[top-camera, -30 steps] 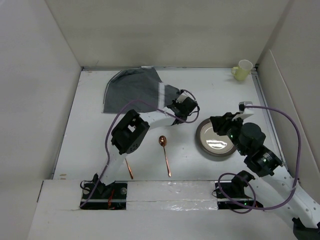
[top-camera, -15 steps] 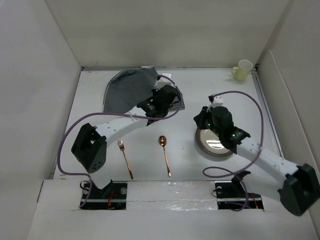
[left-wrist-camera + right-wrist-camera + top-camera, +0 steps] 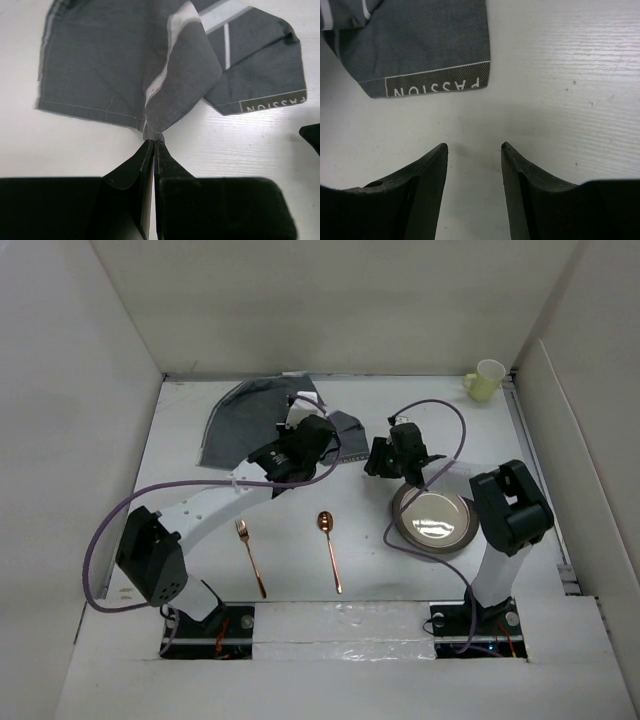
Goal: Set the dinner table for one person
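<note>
The placemat's labelled corner is just outward of the right gripper's fingers, so the right gripper should move outward next, low above the tabletop, and close on that corner.
The white dinner table (image 3: 180, 500) carries a crumpled dark grey striped placemat (image 3: 250, 420) at the back, left of centre. My left gripper (image 3: 303, 443) is shut on a bunched fold of the placemat (image 3: 125, 65); its fingertips (image 3: 152, 141) pinch the cloth well above the tabletop. My right gripper (image 3: 377, 460) is open and empty, low over bare table (image 3: 560, 75). It is a little short of the placemat's labelled corner (image 3: 430, 45) and not touching it. A round grey plate (image 3: 400, 510) lies at the right. A copper spoon (image 3: 330, 550) and a copper fork (image 3: 250, 558) lie near the front.
A pale yellow-green mug (image 3: 486, 380) stands at the back right corner. White walls close the table in on the left, back and right. Purple cables loop from both arms above the table.
My left gripper has moved left, dragging the pinched placemat fold with it. My right gripper has swung from over the plate a short way left, up to the placemat's corner.
</note>
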Available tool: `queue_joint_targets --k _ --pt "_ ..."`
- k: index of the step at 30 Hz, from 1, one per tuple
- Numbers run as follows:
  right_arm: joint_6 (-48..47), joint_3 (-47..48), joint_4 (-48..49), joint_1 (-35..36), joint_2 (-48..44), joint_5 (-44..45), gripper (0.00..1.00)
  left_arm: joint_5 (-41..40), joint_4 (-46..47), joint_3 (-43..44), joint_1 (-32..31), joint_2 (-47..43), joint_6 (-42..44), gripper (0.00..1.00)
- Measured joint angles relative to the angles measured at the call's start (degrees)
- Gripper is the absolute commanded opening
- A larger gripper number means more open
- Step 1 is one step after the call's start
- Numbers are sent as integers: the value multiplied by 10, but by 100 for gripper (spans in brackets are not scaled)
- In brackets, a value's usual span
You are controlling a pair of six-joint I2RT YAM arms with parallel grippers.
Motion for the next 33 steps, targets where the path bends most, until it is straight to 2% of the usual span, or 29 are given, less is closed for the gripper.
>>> queue_joint_targets --k 12,18,26,33 --pt "22 48 26 -4 67 -44 52 -91 -107 -7 3 -86 18 0" --pt "27 48 25 -4 68 -28 52 -102 -112 -32 22 -126 32 0" --pt "29 53 7 -7 61 41 51 -106 -104 -43 30 -147 36 0" --pt "31 82 2 -12 86 30 45 -103 -95 -59 30 -153 41 0"
